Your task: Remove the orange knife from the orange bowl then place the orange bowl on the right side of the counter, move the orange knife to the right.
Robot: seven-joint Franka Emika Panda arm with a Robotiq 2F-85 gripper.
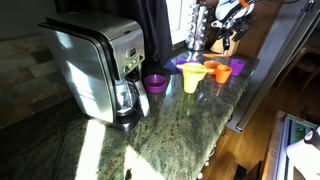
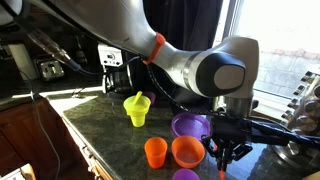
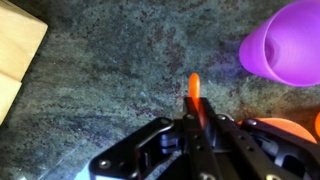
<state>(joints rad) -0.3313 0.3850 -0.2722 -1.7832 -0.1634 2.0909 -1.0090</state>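
I should next lower the orange knife toward the bare granite [image 1: 224, 57] [image 3: 192, 86] beside the orange bowl, then open my gripper there.
My gripper [image 3: 196, 122] is shut on the orange knife [image 3: 194, 92], whose tip sticks out past the fingers above the granite counter. In an exterior view the gripper [image 2: 224, 152] hangs just right of the orange bowl [image 2: 187, 150], with the knife [image 2: 222, 172] pointing down. The orange bowl stands empty on the counter, and its rim shows at the lower right of the wrist view [image 3: 286, 128]. In an exterior view the gripper [image 1: 227, 30] is at the far end of the counter, behind the orange bowl [image 1: 212, 70].
A yellow cup [image 2: 137, 108], a small orange cup [image 2: 155, 152] and purple bowls [image 2: 188, 125] stand around the orange bowl. A coffee maker [image 1: 95, 65] fills one end of the counter. A wooden block stands at the wrist view's left edge.
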